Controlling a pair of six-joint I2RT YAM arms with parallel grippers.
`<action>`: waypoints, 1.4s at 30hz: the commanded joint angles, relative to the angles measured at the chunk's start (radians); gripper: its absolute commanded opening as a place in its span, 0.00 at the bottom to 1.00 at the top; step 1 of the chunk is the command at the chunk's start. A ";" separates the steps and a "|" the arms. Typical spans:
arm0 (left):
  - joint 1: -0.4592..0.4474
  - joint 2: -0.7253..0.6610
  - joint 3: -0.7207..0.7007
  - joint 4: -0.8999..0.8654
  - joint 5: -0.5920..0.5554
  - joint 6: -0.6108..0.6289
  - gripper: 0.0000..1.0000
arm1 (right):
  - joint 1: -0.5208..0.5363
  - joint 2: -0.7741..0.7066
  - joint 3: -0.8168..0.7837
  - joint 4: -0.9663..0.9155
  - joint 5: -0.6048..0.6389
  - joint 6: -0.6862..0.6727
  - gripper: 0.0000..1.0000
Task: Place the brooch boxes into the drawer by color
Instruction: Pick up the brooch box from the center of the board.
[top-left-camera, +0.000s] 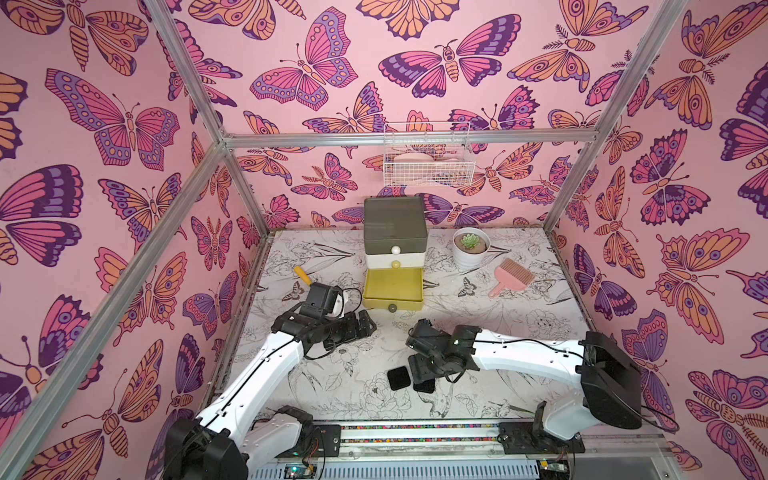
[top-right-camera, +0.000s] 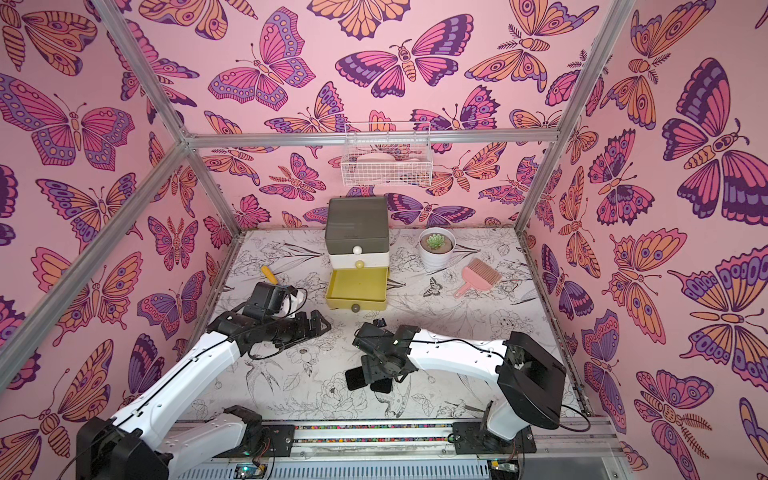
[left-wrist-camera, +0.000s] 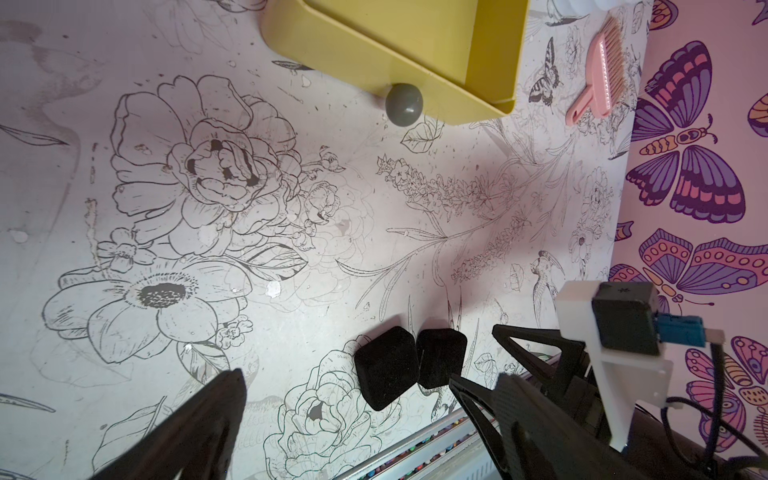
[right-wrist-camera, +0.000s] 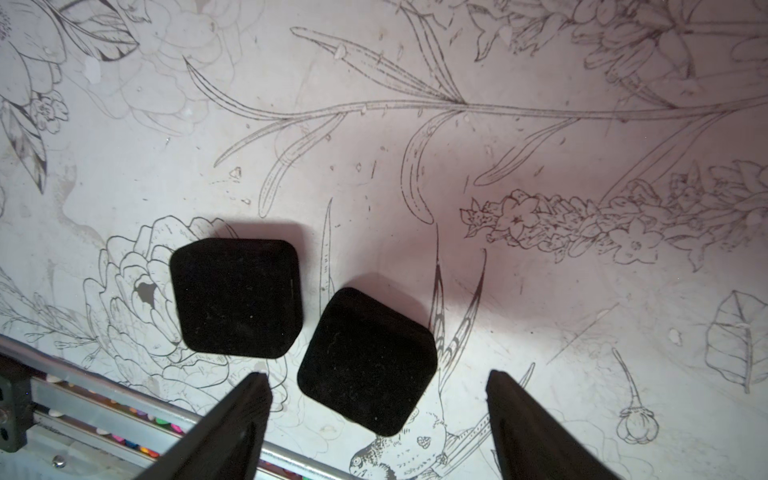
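I need to lower my right gripper next onto the half-hidden black brooch box (top-left-camera: 424, 386) (right-wrist-camera: 368, 361) until its fingers are on either side of the box, because the box still lies below the open fingers.
Two black brooch boxes lie side by side near the table's front edge; in both top views one (top-left-camera: 398, 378) (top-right-camera: 354, 379) shows whole and the other (top-left-camera: 424, 387) (top-right-camera: 381, 387) is half hidden under my right gripper (top-left-camera: 420, 374) (top-right-camera: 374, 373). In the right wrist view that gripper (right-wrist-camera: 378, 375) hangs open over the nearer box (right-wrist-camera: 368, 359), its fingers clear of the box's sides; the other box (right-wrist-camera: 237, 297) lies beside it. My left gripper (top-left-camera: 368, 322) (left-wrist-camera: 372, 376) is open and empty, left of the drawer (top-left-camera: 395, 232), whose yellow bottom tier (top-left-camera: 392, 306) (left-wrist-camera: 415, 54) is pulled out and empty.
A white pot with a succulent (top-left-camera: 471, 249) and a pink brush (top-left-camera: 511, 276) stand right of the drawer. A yellow-handled tool (top-left-camera: 302, 275) lies behind my left arm. A white wire basket (top-left-camera: 428, 160) hangs on the back wall. A metal rail (top-left-camera: 415, 434) runs along the front edge.
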 joint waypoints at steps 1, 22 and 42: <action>-0.004 0.001 0.013 0.005 0.011 0.008 1.00 | 0.008 0.046 0.004 -0.046 -0.002 0.026 0.87; -0.004 -0.007 -0.026 0.036 0.045 0.005 1.00 | 0.038 0.132 0.030 -0.034 -0.044 -0.006 0.86; -0.004 -0.026 -0.013 0.036 0.011 0.007 1.00 | -0.001 0.006 0.164 -0.225 0.185 -0.079 0.64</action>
